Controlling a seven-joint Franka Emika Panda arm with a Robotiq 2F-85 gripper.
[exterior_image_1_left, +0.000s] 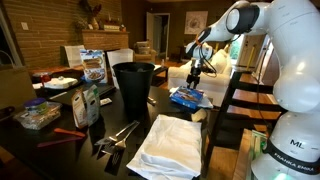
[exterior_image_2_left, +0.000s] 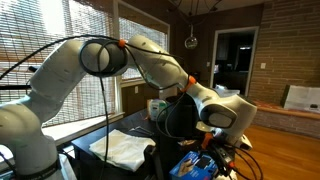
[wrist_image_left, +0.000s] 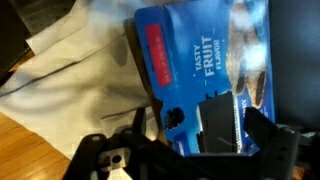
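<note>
The robot will next move its gripper's open fingers outward along the flat blue packet to its outer edge (exterior_image_1_left: 190, 91) (wrist_image_left: 205, 150), then close them there.
A blue snack packet (wrist_image_left: 200, 60) printed "TASTY FRUIT FLAVOR" lies flat on the dark table, partly on a pale cloth (wrist_image_left: 70, 85). My gripper (wrist_image_left: 200, 128) is open just above it, with one finger at each side of the packet's lower part and nothing held. In an exterior view the gripper (exterior_image_1_left: 197, 73) hangs over the blue packet (exterior_image_1_left: 187, 97) near the table's far edge. In an exterior view the gripper (exterior_image_2_left: 208, 148) is low over the packet (exterior_image_2_left: 195, 166), and the arm hides much of it.
A black bin (exterior_image_1_left: 133, 85) stands mid-table. A folded white cloth (exterior_image_1_left: 170, 145) lies at the front, with metal tongs (exterior_image_1_left: 118, 135) beside it. Food bags (exterior_image_1_left: 88, 103), a clear container (exterior_image_1_left: 38, 115) and a snack box (exterior_image_1_left: 93, 65) sit further along. A wooden chair (exterior_image_1_left: 238, 100) stands beside the table.
</note>
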